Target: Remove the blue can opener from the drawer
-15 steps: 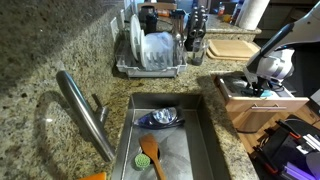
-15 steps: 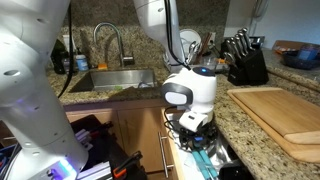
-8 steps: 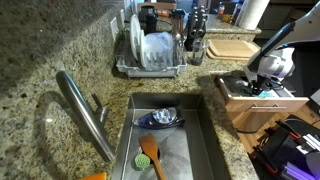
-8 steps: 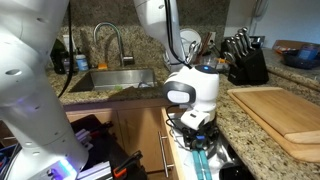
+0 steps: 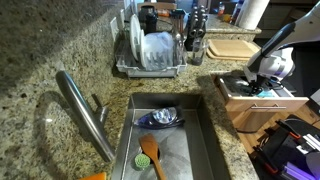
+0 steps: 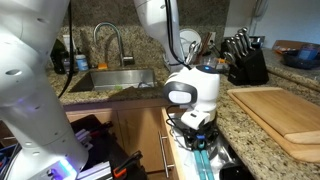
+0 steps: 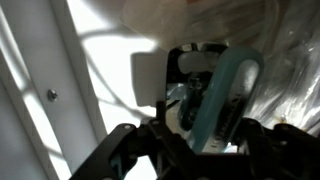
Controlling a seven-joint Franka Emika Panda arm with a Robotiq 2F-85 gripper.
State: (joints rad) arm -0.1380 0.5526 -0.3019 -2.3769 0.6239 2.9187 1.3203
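The wooden cutting board (image 6: 285, 112) lies outward of the gripper, so the gripper will rise out of the drawer, move outward and let go of the can opener there.
The drawer (image 5: 283, 103) stands pulled out of the wooden cabinet, and my gripper (image 5: 262, 90) reaches down into it. In the wrist view the blue can opener (image 7: 226, 92) lies on the drawer's white inside (image 7: 105, 60), its teal handle between my dark fingers (image 7: 158, 130). The gripper (image 7: 205, 130) is shut on that handle. An exterior view shows the white wrist low over the drawer, with the gripper (image 6: 200, 136) down at a bit of teal of the can opener (image 6: 205, 152).
A steel sink (image 5: 208, 140) holds a dark blue dish (image 5: 161, 118) and an orange spatula (image 5: 150, 153). A faucet (image 5: 85, 110), a dish rack (image 5: 150, 52), a knife block (image 6: 243, 62) and a wooden cutting board (image 6: 285, 115) stand on the granite counter.
The arm has stayed in place over the drawer. The fingers appear to have drawn together on the can opener's handle.
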